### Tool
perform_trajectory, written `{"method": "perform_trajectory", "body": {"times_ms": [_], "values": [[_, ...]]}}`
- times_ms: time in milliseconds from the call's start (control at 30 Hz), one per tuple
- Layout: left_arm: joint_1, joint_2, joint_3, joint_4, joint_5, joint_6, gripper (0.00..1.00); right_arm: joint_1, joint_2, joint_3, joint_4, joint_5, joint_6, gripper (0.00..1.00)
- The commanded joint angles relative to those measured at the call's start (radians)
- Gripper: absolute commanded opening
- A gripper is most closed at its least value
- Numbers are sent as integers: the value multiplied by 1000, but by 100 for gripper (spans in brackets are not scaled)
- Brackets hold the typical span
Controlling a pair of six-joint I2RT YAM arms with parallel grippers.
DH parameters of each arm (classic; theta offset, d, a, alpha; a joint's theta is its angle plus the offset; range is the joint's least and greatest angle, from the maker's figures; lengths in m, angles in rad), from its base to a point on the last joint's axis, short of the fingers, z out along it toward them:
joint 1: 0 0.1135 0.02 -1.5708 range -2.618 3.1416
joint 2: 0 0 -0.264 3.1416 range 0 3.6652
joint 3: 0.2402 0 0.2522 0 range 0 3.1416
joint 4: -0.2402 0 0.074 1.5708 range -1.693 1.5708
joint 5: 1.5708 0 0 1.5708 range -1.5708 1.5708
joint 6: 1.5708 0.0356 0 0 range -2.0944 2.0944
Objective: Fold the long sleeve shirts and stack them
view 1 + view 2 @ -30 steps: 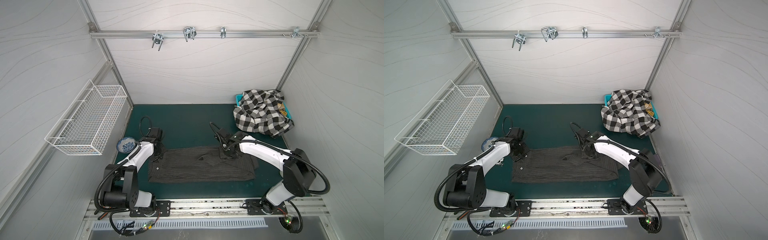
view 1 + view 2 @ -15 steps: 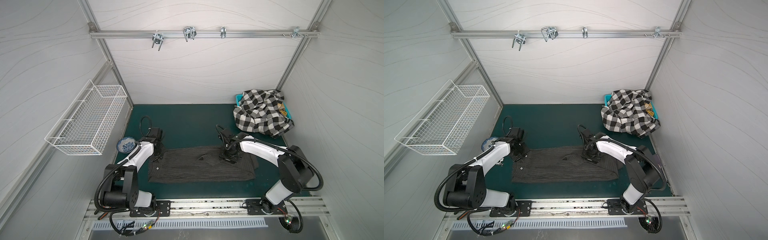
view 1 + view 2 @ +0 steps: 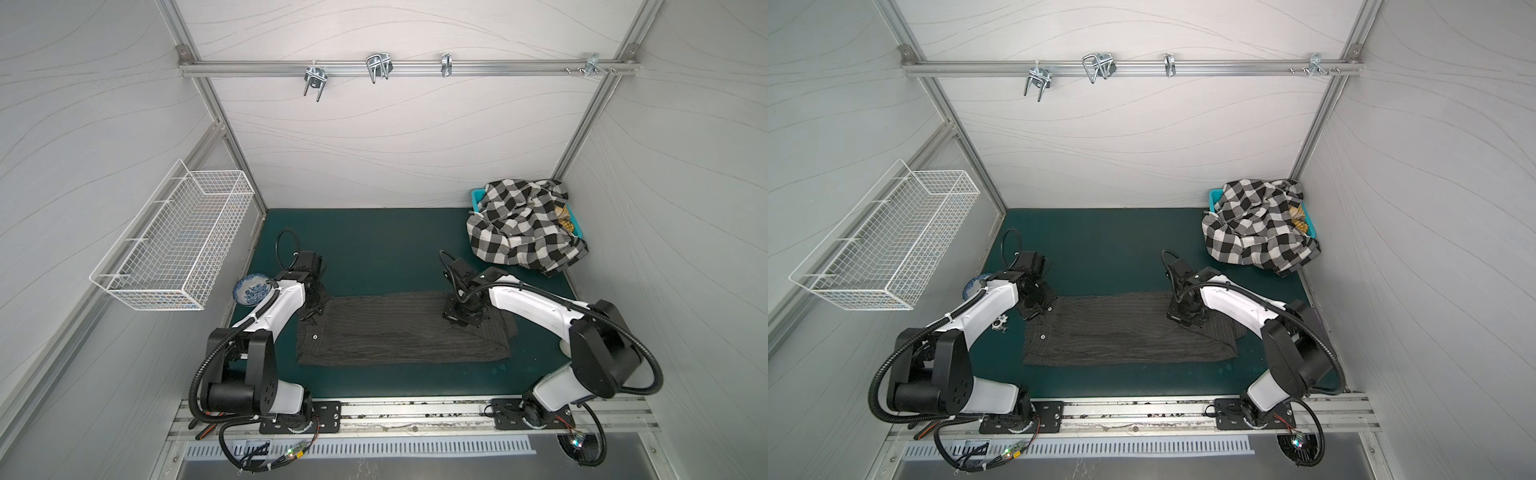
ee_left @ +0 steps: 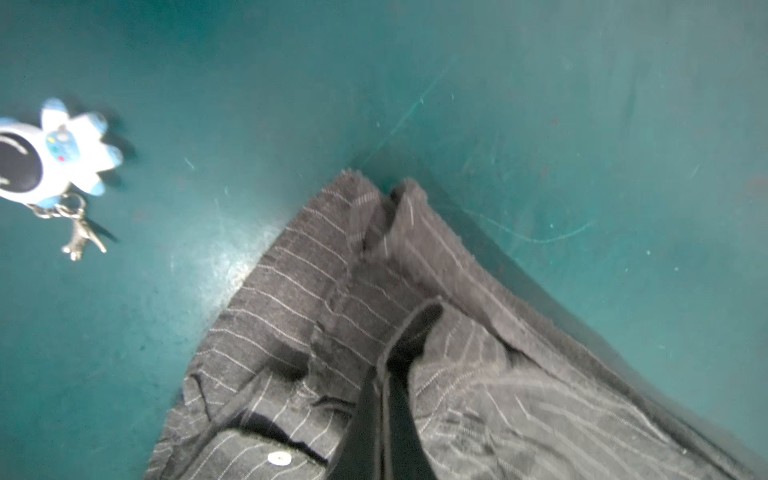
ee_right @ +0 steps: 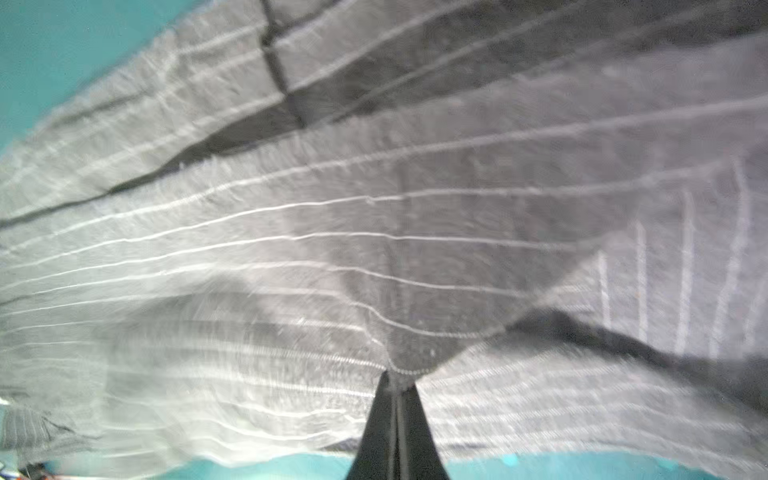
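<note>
The shirt lies as a long flat cloth, so my left gripper should next ease slightly away from the keychain and release the pinched fold inside the shirt's far corner [image 4: 417, 326].
A dark charcoal pinstriped long sleeve shirt [image 3: 399, 328] [image 3: 1125, 332] lies as a long flat band on the green mat in both top views. My left gripper [image 3: 314, 313] [image 4: 387, 372] is shut on the cloth at the shirt's far left corner, near a white button [image 4: 279, 458]. My right gripper [image 3: 461, 320] [image 5: 397, 376] is shut on a pinch of the cloth at the far right edge, and the fabric puckers at its tips. A black-and-white checked shirt [image 3: 519, 228] [image 3: 1254, 228] lies heaped over a teal basket [image 3: 478, 194] at the back right.
A blue-patterned bowl [image 3: 251, 289] sits left of the left arm. A small astronaut keychain [image 4: 45, 162] [image 3: 999, 324] lies on the mat beside the shirt's left end. A white wire basket [image 3: 178, 241] hangs on the left wall. Hooks hang from the rail [image 3: 376, 68] above.
My right gripper slid a little to the right along the shirt's far edge, came down and shut on the cloth. The left arm has moved slightly left and toward the back.
</note>
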Motion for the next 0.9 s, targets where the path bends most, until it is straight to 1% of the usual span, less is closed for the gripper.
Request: {"method": "perform_trajectory", "body": {"times_ms": [0,167,200,233,267,300,333,400,433,500,567,633,667,700,767,800,867], "values": [[12,26,32,-18,-43,15,0,-25,-5,-37,-61,10,-29,0],[14,60,6,0,-32,6,0,-40,38,-56,-1,-5,-55,1],[14,68,-2,5,-27,-1,0,-39,54,-49,6,-10,-65,5],[15,76,-8,8,-25,-3,0,-38,70,-39,9,-15,-75,13],[14,87,-12,12,-19,-6,0,-36,87,-20,3,-20,-89,27],[14,98,-13,13,-13,-6,0,-34,88,-6,-9,-14,-96,37],[14,110,-9,10,-9,-7,0,-30,81,4,-22,-8,-103,43],[13,125,6,-14,-18,-11,31,-18,30,25,-72,27,-116,57],[13,124,15,-27,-23,-13,37,-11,2,36,-100,44,-125,62],[14,92,43,-70,-29,-18,45,4,-72,49,-185,88,-142,68],[12,41,79,-117,-37,-19,50,16,-144,33,-252,109,-151,68],[9,-7,115,-143,-13,-26,53,23,-213,-20,-287,101,-152,62],[3,-20,131,-151,0,-27,53,25,-252,-60,-293,86,-143,56],[-12,-22,143,-163,10,-32,51,25,-283,-99,-293,73,-132,46],[-57,-7,143,-150,29,-34,40,25,-317,-178,-262,45,-111,34],[-85,11,136,-141,33,-45,35,23,-320,-213,-229,24,-102,31],[-109,62,113,-101,71,-67,22,9,-294,-249,-176,-11,-97,27]]}}
